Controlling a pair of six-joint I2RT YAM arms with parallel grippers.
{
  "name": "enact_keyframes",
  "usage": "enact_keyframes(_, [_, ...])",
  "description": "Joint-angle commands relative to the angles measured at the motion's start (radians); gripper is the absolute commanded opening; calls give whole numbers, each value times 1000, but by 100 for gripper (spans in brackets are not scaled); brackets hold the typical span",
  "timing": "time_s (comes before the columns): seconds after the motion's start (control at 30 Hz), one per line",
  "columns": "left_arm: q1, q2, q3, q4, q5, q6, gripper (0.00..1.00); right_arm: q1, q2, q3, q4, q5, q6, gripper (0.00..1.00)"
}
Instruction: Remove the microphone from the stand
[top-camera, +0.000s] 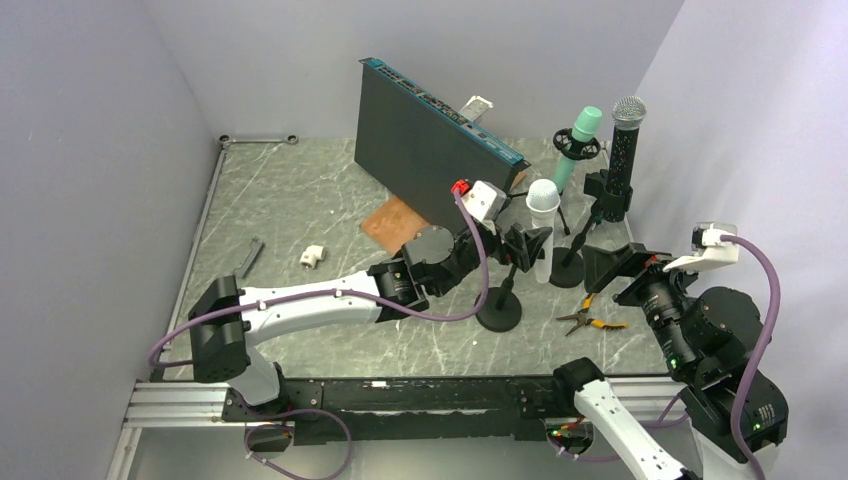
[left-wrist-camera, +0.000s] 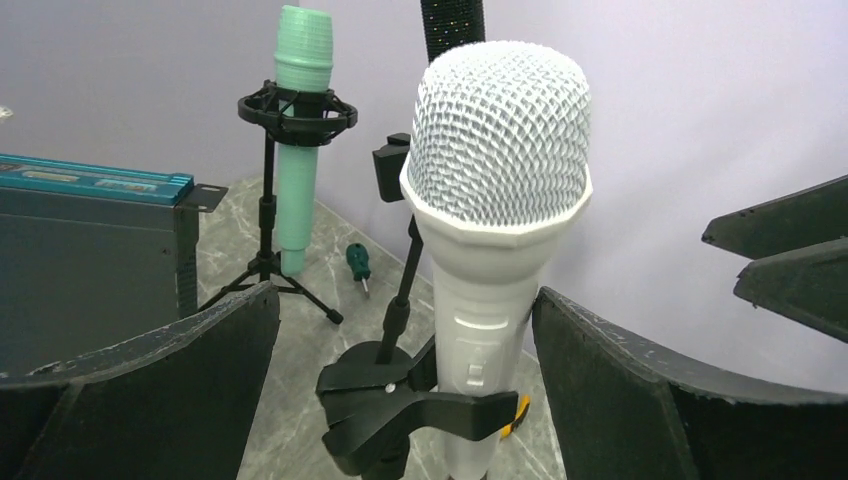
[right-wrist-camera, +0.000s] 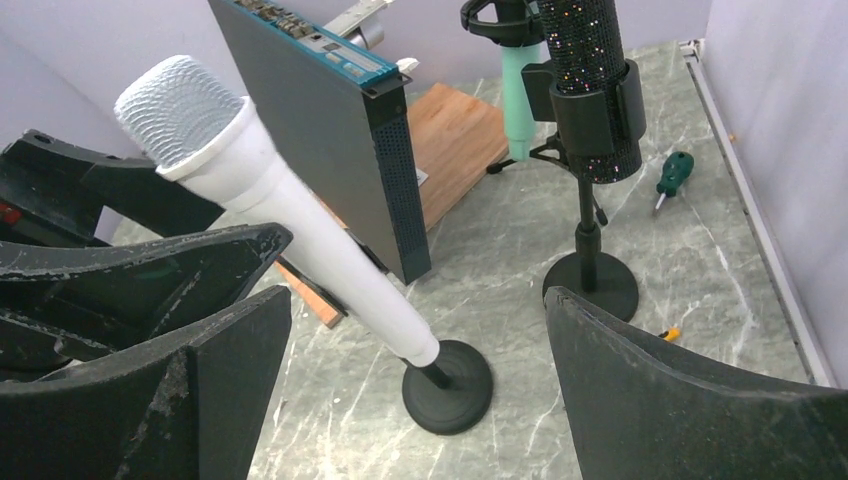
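The white microphone's body below its head (top-camera: 543, 222) (left-wrist-camera: 486, 310) is reached only by my left gripper's fingertips, so next I will move that gripper to the right in the top view, farther around it, and close.
The white microphone (top-camera: 543, 212) stands upright in the black clip (left-wrist-camera: 420, 405) of a stand with a round base (top-camera: 499, 316). My left gripper (top-camera: 532, 246) is open with the microphone's body (left-wrist-camera: 480, 330) between its fingers. The right finger (left-wrist-camera: 600, 380) is almost at the body and the left finger (left-wrist-camera: 190, 370) stands well off. My right gripper (top-camera: 612, 268) is open and empty, to the right of the stand. In the right wrist view the microphone (right-wrist-camera: 300, 230) leans over its base (right-wrist-camera: 447, 385), between the open gripper's (right-wrist-camera: 420, 400) fingers but farther away.
A black glitter microphone (top-camera: 627, 150) on its stand and a green microphone (top-camera: 578, 140) on a tripod stand behind right. A dark rack unit (top-camera: 430, 135) leans at the back, over a wooden board (top-camera: 395, 222). Pliers (top-camera: 590, 320) and a screwdriver (right-wrist-camera: 672, 175) lie on the table.
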Motion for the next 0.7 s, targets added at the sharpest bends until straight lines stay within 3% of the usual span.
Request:
enact_keyframes(0.0, [-6, -3, 27, 120, 25, -36, 99, 1, -17, -9, 22, -15, 1, 100])
enact_keyframes(0.13, [-6, 21, 61, 99, 26, -37, 98, 1, -19, -6, 17, -15, -2, 100])
enact_keyframes(0.33, [-6, 57, 99, 80, 32, -61, 76, -1, -27, -13, 15, -21, -4, 100])
enact_keyframes(0.57, [-6, 83, 129, 63, 49, -73, 72, 0, -32, -27, 18, -26, -3, 100])
enact_keyframes(0.67, [-5, 88, 136, 53, 58, -63, 66, 0, -30, -33, 19, -28, -4, 100])
